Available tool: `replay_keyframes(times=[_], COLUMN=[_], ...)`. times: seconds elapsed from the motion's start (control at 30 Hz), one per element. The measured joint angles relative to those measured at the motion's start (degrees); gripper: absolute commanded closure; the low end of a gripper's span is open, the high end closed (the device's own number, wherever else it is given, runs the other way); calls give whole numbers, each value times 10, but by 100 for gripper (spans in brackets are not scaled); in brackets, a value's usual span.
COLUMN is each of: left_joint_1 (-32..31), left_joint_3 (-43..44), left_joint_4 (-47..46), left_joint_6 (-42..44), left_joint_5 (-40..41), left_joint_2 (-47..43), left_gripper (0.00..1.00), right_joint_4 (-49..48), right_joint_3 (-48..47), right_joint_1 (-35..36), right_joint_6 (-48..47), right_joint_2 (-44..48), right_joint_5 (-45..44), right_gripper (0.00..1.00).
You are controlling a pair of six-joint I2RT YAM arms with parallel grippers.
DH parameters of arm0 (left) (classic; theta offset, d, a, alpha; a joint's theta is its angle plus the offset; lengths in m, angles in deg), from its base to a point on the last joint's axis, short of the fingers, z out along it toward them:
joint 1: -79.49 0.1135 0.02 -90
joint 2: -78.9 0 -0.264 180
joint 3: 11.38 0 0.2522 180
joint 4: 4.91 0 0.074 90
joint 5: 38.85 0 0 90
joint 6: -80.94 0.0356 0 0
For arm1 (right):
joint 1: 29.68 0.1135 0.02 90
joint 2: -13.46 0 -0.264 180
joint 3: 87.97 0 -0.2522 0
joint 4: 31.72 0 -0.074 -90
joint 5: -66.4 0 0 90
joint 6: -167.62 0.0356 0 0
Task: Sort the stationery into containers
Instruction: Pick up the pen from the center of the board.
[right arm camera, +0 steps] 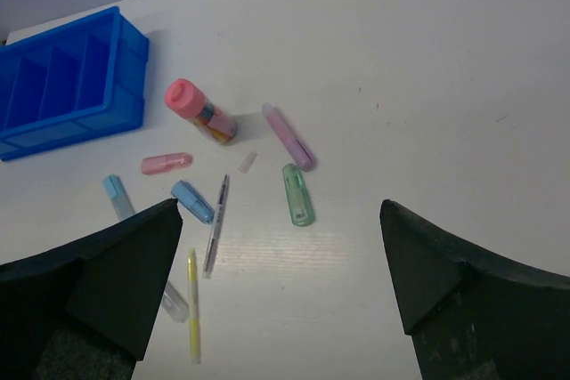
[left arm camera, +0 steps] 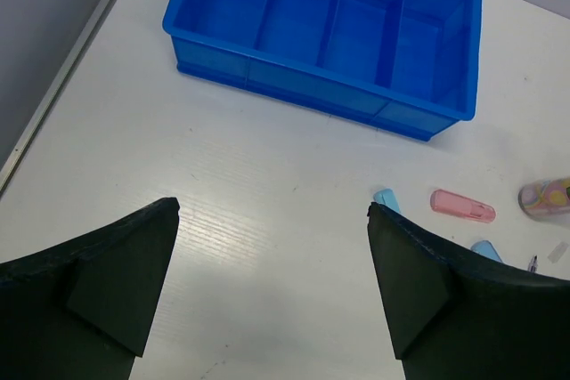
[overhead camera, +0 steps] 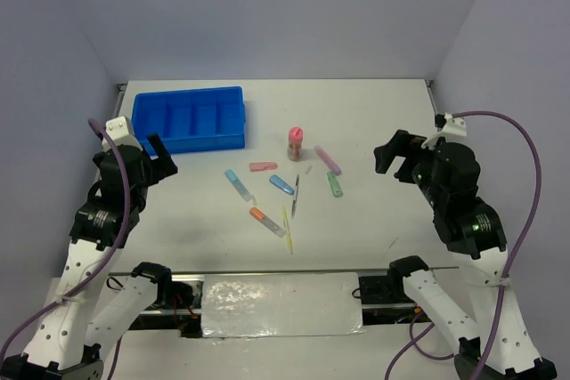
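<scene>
My right gripper will next move down and to the left in the top view, onto the yellow pen's middle (overhead camera: 288, 230) (right arm camera: 193, 307), because the yellow pen is lying loose below.
The blue tray (overhead camera: 189, 142) stands at the back left, its compartments empty; it also shows in the left wrist view (left arm camera: 312, 95). The stationery lies loose mid-table: a pink-capped cylinder (overhead camera: 295, 142), a pink stick (overhead camera: 263, 166), a purple stick (overhead camera: 328, 159), a green stick (overhead camera: 335, 184), a blue stick (overhead camera: 281, 184), a light blue stick (overhead camera: 237, 183), a dark pen (overhead camera: 296, 195), an orange stick (overhead camera: 261, 216) and a yellow pen (overhead camera: 287, 229). My left gripper (overhead camera: 158, 156) is open and empty in front of the tray. My right gripper (overhead camera: 387, 156) is open and empty, right of the green stick (right arm camera: 297, 194).
Grey walls close in the table at the back and both sides. A small pale scrap (right arm camera: 248, 162) lies between the cylinder (right arm camera: 200, 111) and the green stick. A taped strip (overhead camera: 280, 304) runs along the near edge between the arm bases.
</scene>
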Motion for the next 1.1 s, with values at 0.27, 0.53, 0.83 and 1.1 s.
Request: replay_keyframes(times=[0.27,0.53,0.83,1.1], left_joint_1=[0,0,0,0], left_joint_3=[0,0,0,0], left_joint_4=[0,0,0,0], left_joint_6=[0,2,2,2], left_joint_5=[-2,-9,-21,-30], left_joint_2=[1,13,22,44], left_gripper=[1,1,1,1], right_joint_4=[0,0,-10,-57], right_joint_3=[0,0,5,38], right_joint_1=[0,1,183,344], right_joint_6=[4,12,60,146], right_joint_2=[3,-36,-237,-397], right_joint_5=[-26,-35,-90,-133], right_gripper=[0,0,7,34])
